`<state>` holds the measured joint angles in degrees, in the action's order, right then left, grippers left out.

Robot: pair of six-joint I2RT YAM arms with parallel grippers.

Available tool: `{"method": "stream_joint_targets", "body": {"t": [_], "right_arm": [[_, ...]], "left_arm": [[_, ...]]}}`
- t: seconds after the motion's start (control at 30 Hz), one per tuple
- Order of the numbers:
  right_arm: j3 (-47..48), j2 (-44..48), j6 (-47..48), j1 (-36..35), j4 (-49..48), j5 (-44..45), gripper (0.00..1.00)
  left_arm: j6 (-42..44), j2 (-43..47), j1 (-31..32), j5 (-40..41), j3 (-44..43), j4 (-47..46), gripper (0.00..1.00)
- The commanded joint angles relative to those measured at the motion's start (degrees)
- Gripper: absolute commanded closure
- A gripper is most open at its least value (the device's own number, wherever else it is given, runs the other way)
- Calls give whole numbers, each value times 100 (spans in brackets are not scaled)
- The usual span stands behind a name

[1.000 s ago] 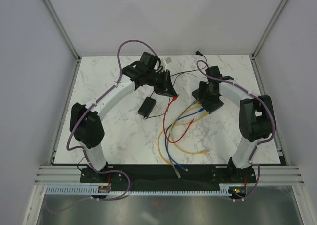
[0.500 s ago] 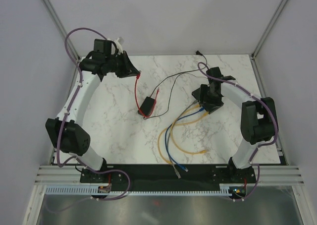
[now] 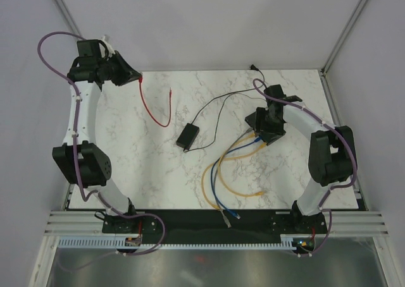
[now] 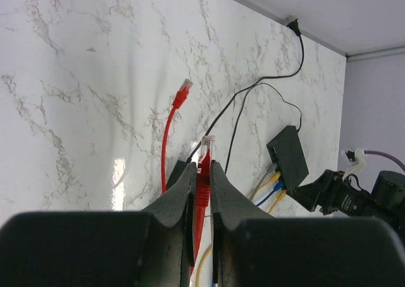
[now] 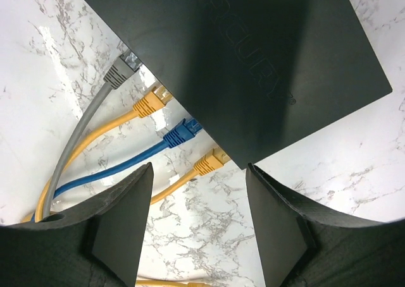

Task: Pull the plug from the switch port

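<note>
Both ends of the red cable are clear of the switch, so next my left gripper will go down toward the bare table below it and let go of the red cable's plug.
The switch point(image 5: 253, 59) is a flat black box lying under my right gripper point(image 3: 266, 124). A grey plug point(image 5: 123, 69), a yellow plug point(image 5: 155, 100), a blue plug point(image 5: 183, 132) and a second yellow plug point(image 5: 212, 162) sit in its sockets. My right gripper point(image 5: 199, 198) is open and hovers over the switch's near corner. My left gripper point(image 3: 135, 78) is raised at the far left, well away from the switch point(image 4: 288, 154). It point(image 4: 202, 170) is shut on the red cable's plug point(image 4: 205, 149). The red cable point(image 3: 155, 116) hangs from it in a loop, and its other plug point(image 4: 182, 94) is free.
A small black power brick point(image 3: 188, 136) with a thin black cord point(image 3: 218, 103) lies mid-table. Yellow cables point(image 3: 243, 192), a blue cable point(image 3: 218, 186) and a grey one trail from the switch toward the front edge. Walls close in on both sides.
My left arm has swung up and to the far left, carrying the red plug away from the switch. The red cable followed and now hangs loose. The right arm stayed put.
</note>
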<state>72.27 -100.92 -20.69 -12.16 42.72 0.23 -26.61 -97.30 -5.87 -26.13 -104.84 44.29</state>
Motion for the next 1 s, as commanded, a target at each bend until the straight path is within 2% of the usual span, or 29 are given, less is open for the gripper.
{"method": "stream_joint_targets", "body": {"t": [0.0, 0.03, 0.1, 0.37, 0.47, 0.5, 0.57, 0.6, 0.63, 0.67, 0.77, 0.8, 0.83, 0.97], "right_arm": [[226, 284, 100, -32, 131, -5, 31], [217, 293, 100, -32, 131, 38, 31], [209, 293, 144, -32, 158, 56, 31], [235, 363, 179, -32, 184, 214, 31], [209, 372, 118, -32, 184, 188, 31], [191, 380, 118, -32, 193, 179, 31], [173, 346, 83, -32, 184, 170, 31], [173, 328, 82, -32, 193, 162, 31], [182, 310, 91, -32, 193, 153, 31], [182, 310, 83, -32, 193, 144, 31], [208, 284, 91, -23, 193, 127, 31], [226, 266, 83, -23, 184, 118, 31], [244, 249, 91, -32, 184, 109, 31], [314, 143, 126, -32, 210, 74, 31]], "left_arm": [[60, -587, -291, -374, -309, -44, 98], [51, -754, -353, -706, -370, -61, 98], [25, -1255, -450, -884, -607, -44, 98], [288, -2214, -740, -253, -1074, 18, 98], [323, -2574, -924, -208, -1319, 412, 98], [402, -2714, -1003, -182, -1633, 840, 98], [446, -2821, -1056, 72, -1619, 905, 97], [507, -2821, -1109, 177, -1601, 932, 93], [534, -2839, -1127, 413, -1627, 1019, 84], [552, -2856, -1162, 511, -1645, 1055, 79], [622, -2865, -1241, 679, -1768, 1151, 72], [622, -2839, -1250, 810, -1803, 1169, 65], [605, -2821, -1233, 890, -1821, 1169, 45], [525, -2690, -1233, 935, -1804, 1196, 32]]}}
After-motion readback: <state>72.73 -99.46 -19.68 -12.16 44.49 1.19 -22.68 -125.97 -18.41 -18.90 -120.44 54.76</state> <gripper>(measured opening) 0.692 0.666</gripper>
